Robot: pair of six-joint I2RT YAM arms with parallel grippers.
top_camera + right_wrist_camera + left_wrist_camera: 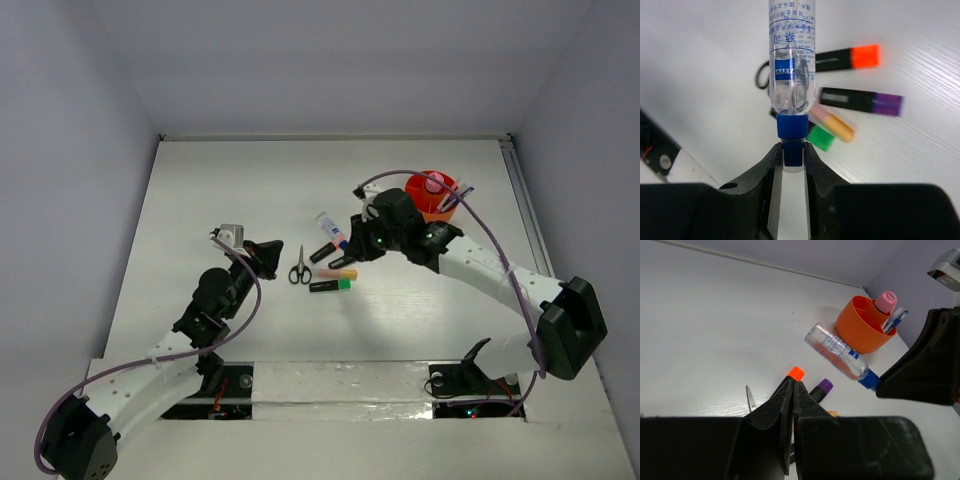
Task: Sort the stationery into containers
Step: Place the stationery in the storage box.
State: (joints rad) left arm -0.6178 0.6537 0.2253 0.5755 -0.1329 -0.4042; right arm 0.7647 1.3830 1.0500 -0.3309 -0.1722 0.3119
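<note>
The orange cup's free room is outward of my right gripper, to its right in the top view. Next I should carry the tube [791,55] over and release it there.
My right gripper [792,152] is shut on the blue cap of the white-blue tube [791,55] and holds it just above the table; it also shows in the top view [346,244]. Under it lie black highlighters with orange [847,57], purple [860,101] and green [820,137] ends, and a pink one with a yellow cap. The black-handled scissors [300,266] lie to their left. The orange cup [432,195] holds a pink-capped piece [886,301] and blue pens [895,320]. My left gripper [793,385] [270,256] is shut and empty, just left of the scissors.
The white table [230,180] is walled on the left, back and right. The right arm [480,265] curves past the front of the cup. The left arm [200,320] lies along the left front.
</note>
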